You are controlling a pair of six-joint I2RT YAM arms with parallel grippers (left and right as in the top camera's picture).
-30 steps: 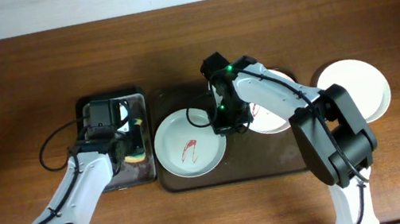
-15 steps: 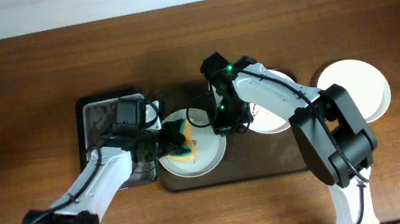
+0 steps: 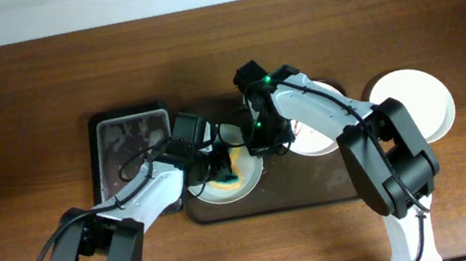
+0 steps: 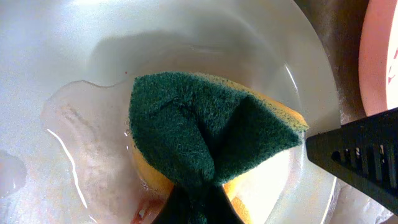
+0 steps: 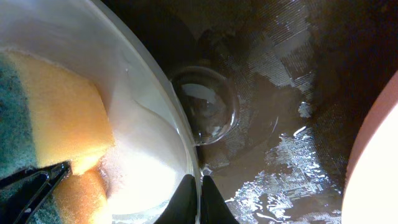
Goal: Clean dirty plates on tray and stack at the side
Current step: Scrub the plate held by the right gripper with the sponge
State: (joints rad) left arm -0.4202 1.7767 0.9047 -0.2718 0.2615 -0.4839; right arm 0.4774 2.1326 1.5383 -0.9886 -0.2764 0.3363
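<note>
The left gripper wipes the sponge (image 4: 205, 143) over the red smear on the pale mint plate (image 3: 214, 190) next, then moves up, across and down into the smaller black tray.
A pale mint plate (image 3: 214, 190) lies at the left end of the dark brown tray (image 3: 300, 197). My left gripper (image 3: 220, 164) is shut on a green-yellow sponge (image 4: 205, 143) and presses it onto this plate (image 4: 93, 74); a bit of red smear (image 4: 147, 213) shows beside the fingers. My right gripper (image 3: 259, 143) is shut on the plate's right rim (image 5: 180, 124), fingers pinching it (image 5: 199, 200). A pinkish plate (image 3: 317, 140) lies on the tray, partly under the right arm. A white plate (image 3: 416, 103) sits on the table to the right of the tray.
A smaller black tray (image 3: 127, 142) stands left of the brown tray. The brown tray's floor is wet (image 5: 286, 143). The pinkish plate's edge is close to the right of both grippers (image 4: 380, 56) (image 5: 373, 180).
My left arm carried the sponge from the black tray rightward onto the mint plate and across it, covering the red smear. The right gripper stayed on the rim.
</note>
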